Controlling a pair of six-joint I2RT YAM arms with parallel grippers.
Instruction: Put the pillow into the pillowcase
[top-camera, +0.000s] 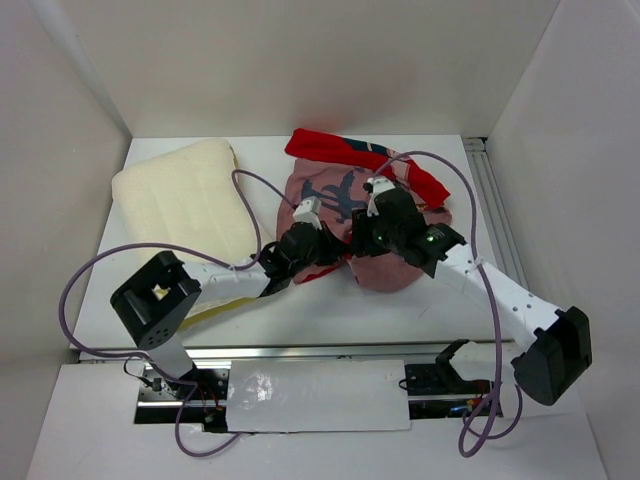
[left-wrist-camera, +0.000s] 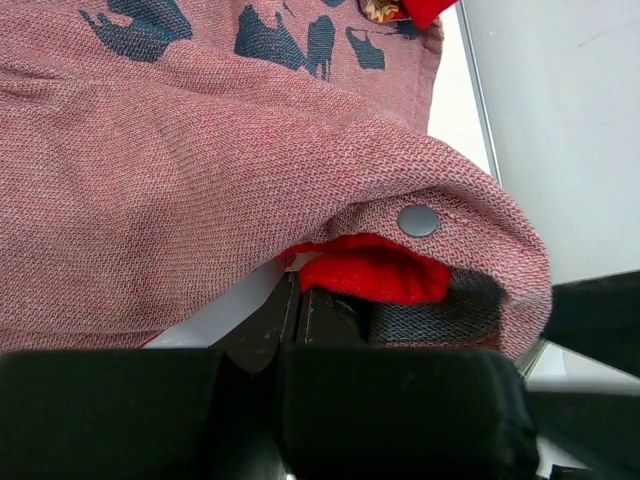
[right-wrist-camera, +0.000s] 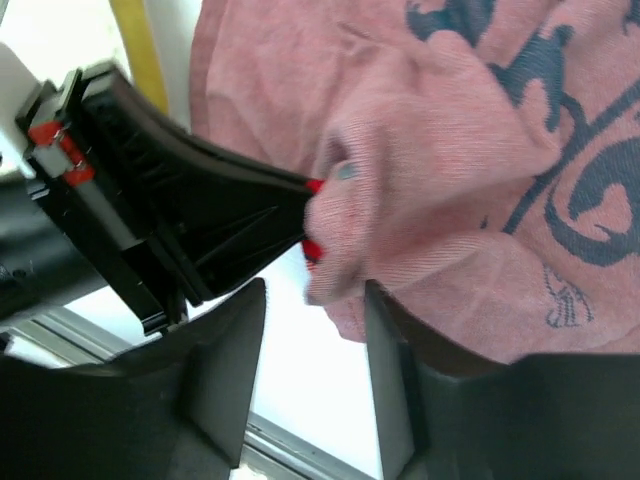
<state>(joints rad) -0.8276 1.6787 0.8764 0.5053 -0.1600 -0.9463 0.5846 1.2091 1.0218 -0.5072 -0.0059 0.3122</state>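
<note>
My left gripper pulls the pillowcase's bunched red fabric back and to the left in the top view next and releases it, since clear tabletop lies there.
The pillowcase (top-camera: 372, 215) lies crumpled at the table's middle, faded pink side up with dark marks, a red part (top-camera: 345, 150) at the back. The cream pillow (top-camera: 185, 200) lies flat at the back left, apart from it. My left gripper (top-camera: 333, 250) is shut on the pillowcase's near edge; the left wrist view shows its fingertips (left-wrist-camera: 315, 300) pinching red inner fabric (left-wrist-camera: 375, 272) under a hem with a snap button (left-wrist-camera: 418, 220). My right gripper (right-wrist-camera: 310, 345) is open, right beside it, with the pink hem (right-wrist-camera: 345, 250) hanging between its fingers, close to the right one.
White walls enclose the table on three sides. A metal rail (top-camera: 492, 200) runs along the right edge. Purple cables (top-camera: 250, 190) loop over the table from both arms. The left gripper's body (right-wrist-camera: 180, 215) fills the left of the right wrist view.
</note>
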